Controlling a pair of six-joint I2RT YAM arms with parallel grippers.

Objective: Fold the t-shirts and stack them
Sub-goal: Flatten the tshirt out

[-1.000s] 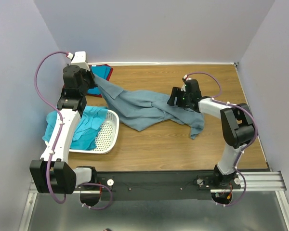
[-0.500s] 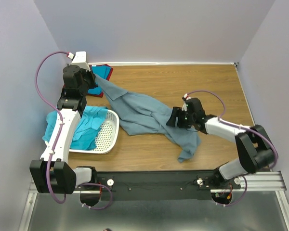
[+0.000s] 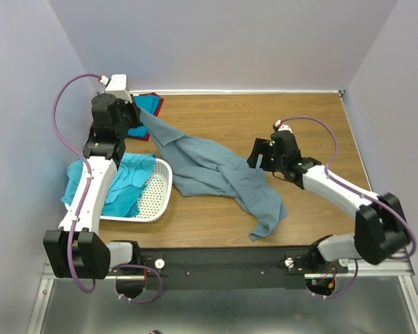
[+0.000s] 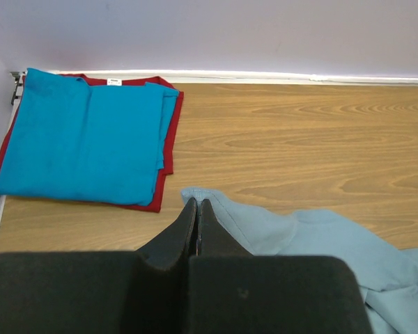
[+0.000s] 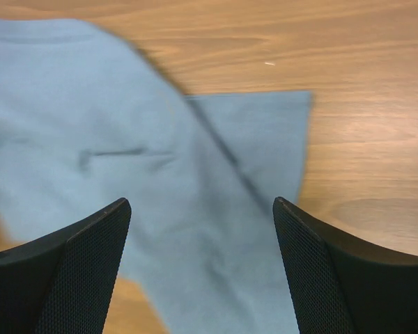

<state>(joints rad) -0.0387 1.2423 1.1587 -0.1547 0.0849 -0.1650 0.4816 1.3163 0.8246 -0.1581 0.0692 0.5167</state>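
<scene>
I need to move my right gripper down and across next, onto the grey-blue shirt's free far corner, below it and toward the right in the wrist view.
The large grey-blue t-shirt lies crumpled and stretched across the table middle. My left gripper is shut on its far-left corner and holds it up near the back left. A folded bright blue t-shirt lies on a folded red t-shirt at the back left corner. A turquoise t-shirt sits in the white basket. My right gripper is open above the grey-blue shirt, holding nothing.
The white perforated basket stands at the left front beside the left arm. The back wall and side walls close the table. Bare wood lies at the back right and along the front.
My right gripper has let go of the grey-blue shirt and lifted up and back. The shirt's right part has dropped and lies toward the front. The left gripper has stayed put.
</scene>
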